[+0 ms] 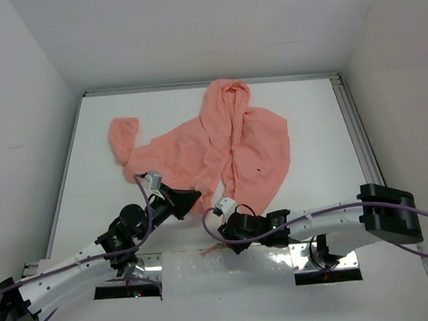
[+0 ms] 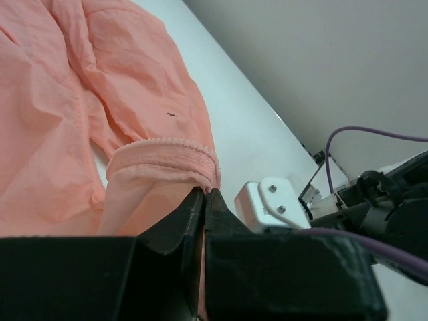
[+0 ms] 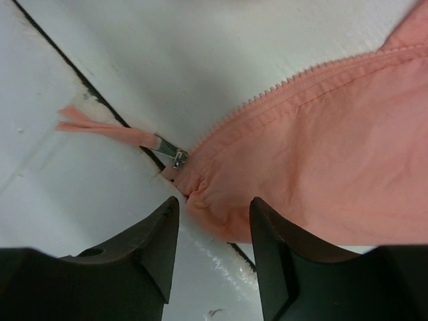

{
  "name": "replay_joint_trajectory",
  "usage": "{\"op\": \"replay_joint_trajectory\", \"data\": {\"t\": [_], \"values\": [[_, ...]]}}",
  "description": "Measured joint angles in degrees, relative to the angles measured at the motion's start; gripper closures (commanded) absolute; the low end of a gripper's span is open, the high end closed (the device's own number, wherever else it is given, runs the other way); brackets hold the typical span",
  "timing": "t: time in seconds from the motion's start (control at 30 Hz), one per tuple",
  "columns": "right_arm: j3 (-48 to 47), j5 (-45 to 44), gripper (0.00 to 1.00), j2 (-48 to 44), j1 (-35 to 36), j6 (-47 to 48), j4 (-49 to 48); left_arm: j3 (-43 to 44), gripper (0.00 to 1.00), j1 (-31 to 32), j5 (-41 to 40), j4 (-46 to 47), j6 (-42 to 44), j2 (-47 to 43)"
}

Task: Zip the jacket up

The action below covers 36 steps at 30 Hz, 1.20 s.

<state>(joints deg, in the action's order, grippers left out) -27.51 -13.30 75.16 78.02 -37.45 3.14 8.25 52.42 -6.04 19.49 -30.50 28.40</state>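
My right gripper should go down next, onto the fabric beside the zipper slider (image 3: 175,158). Then its fingers should close on the bottom corner of the other panel.
The salmon-pink jacket (image 1: 227,141) lies spread on the white table, hood at the far end, with a tiny dark mark (image 1: 259,170) on one front panel. My left gripper (image 1: 193,199) is shut on the jacket's toothed zipper edge, at its bottom end, and the jaws (image 2: 204,192) meet with fabric pinched between them. My right gripper (image 1: 233,240) is open low over the near table edge. In the right wrist view its fingers (image 3: 214,204) straddle a hem corner of the jacket (image 3: 321,174), just below the metal zipper slider (image 3: 175,158) and its pink pull tab (image 3: 100,127). The zipper teeth (image 3: 294,79) run up to the right.
A dark seam (image 3: 80,83) in the table top passes under the slider. The right arm's white camera mount (image 2: 271,200) sits close beside the left gripper. Walls enclose the table on three sides. A metal rail (image 1: 355,132) edges the right side.
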Motion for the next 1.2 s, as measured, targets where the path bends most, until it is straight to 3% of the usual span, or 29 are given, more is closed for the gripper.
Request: {"op": "replay_joint_trajectory", "data": {"t": [0.33,0.67,0.9,1.03,1.2], "values": [[-2.73,-4.83,0.55,8.41,2.12,0.0,-1.25,-0.26,1.0,0.0,-0.35,-3.3,-1.05,-3.32],[-5.33,-13.6,1.0,12.83,5.09,-4.07,-2.56,-2.6,1.0,0.0,-1.97,-7.04,-2.38,-7.37],[1.07,-18.73,1.0,7.21,5.09,-5.97,-6.34,-3.02,1.0,0.0,-1.25,-6.51,-3.26,-6.71],[9.49,-23.32,1.0,-2.97,5.07,-2.32,-18.32,-3.02,1.0,0.0,0.15,-3.61,-4.13,-3.32],[17.81,-29.16,1.0,-11.98,5.01,7.15,-41.31,-3.02,1.0,0.0,2.01,0.02,-5.27,0.33]]}}
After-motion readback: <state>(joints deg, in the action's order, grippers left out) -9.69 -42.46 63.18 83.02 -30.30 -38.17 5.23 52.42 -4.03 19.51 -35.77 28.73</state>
